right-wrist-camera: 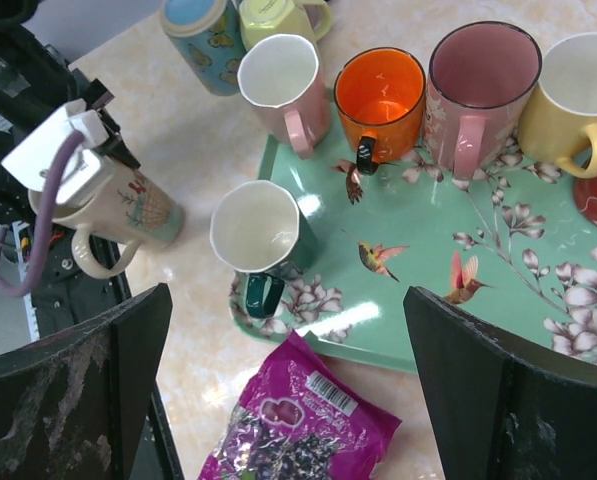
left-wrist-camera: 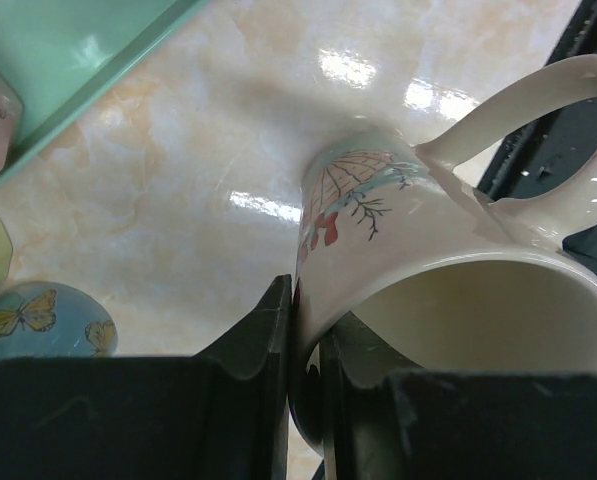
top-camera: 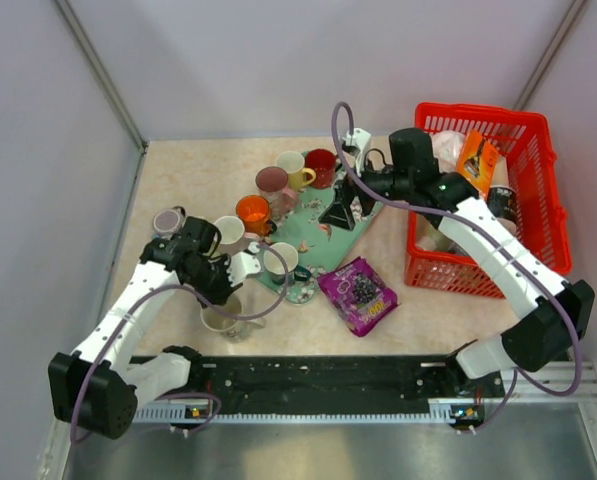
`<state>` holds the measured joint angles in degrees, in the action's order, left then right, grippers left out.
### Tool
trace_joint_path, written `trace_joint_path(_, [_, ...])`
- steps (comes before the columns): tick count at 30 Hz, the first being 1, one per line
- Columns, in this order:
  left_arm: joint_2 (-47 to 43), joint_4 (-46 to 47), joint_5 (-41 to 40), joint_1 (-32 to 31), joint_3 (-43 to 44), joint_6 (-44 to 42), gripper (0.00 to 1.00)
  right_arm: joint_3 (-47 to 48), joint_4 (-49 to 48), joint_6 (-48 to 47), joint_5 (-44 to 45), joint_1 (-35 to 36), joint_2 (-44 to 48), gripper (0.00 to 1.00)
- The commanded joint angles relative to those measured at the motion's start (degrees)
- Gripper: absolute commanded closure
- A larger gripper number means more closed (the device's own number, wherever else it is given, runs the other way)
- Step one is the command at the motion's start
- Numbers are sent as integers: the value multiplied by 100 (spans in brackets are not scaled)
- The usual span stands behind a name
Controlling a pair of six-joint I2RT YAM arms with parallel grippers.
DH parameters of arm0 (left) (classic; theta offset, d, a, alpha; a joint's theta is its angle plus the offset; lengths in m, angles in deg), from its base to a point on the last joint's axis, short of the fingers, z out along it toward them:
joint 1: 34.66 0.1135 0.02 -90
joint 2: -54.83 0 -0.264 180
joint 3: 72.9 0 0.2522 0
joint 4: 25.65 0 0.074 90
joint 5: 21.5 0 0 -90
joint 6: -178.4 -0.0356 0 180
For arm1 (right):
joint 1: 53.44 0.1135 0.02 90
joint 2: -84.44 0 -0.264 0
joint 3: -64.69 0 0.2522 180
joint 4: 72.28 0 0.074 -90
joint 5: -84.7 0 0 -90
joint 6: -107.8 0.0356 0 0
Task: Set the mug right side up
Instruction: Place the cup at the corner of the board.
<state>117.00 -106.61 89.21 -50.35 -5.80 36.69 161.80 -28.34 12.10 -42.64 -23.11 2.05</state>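
The handle of the mug sticks out away from my left gripper, so my right gripper should move down, back and to the left in the top view onto the mug's looped handle (top-camera: 252,323) (right-wrist-camera: 95,268).
The cream mug (left-wrist-camera: 448,260) with a painted shell design and a looped handle stands tilted on the table, its mouth facing up. My left gripper (left-wrist-camera: 308,370) is shut on its rim, one finger outside, one inside. The mug shows in the top view (top-camera: 221,318) under the left gripper (top-camera: 221,283), and in the right wrist view (right-wrist-camera: 113,215). My right gripper (right-wrist-camera: 288,350) is open and empty, high above the green tray (right-wrist-camera: 538,310); in the top view the right gripper (top-camera: 340,210) hangs over the tray (top-camera: 323,240).
Several upright mugs stand on and beside the tray: orange (top-camera: 252,212), pink (top-camera: 272,181), yellow (top-camera: 293,164), red (top-camera: 321,164), dark green with white inside (top-camera: 280,262). A purple snack bag (top-camera: 357,293) lies in front. A red basket (top-camera: 483,195) stands at the right.
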Motion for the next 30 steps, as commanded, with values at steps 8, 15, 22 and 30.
trace_joint_path(8, [58, 1218, -313, -409, -246, 670, 83, -389, -12, -783, 104, 0, 320, 1])
trace_joint_path(15, [-512, 472, -59, -409, 219, 626, 43, -574, 200, -1179, -62, 17, 452, 1])
trace_joint_path(22, [-1619, 487, -654, -401, 1335, 1705, 30, -759, 331, -1663, 445, 912, 409, 4])
trace_joint_path(30, [-2121, 876, -2484, 846, 2056, 4069, 16, -513, 288, -1540, 912, 2142, -285, 5])
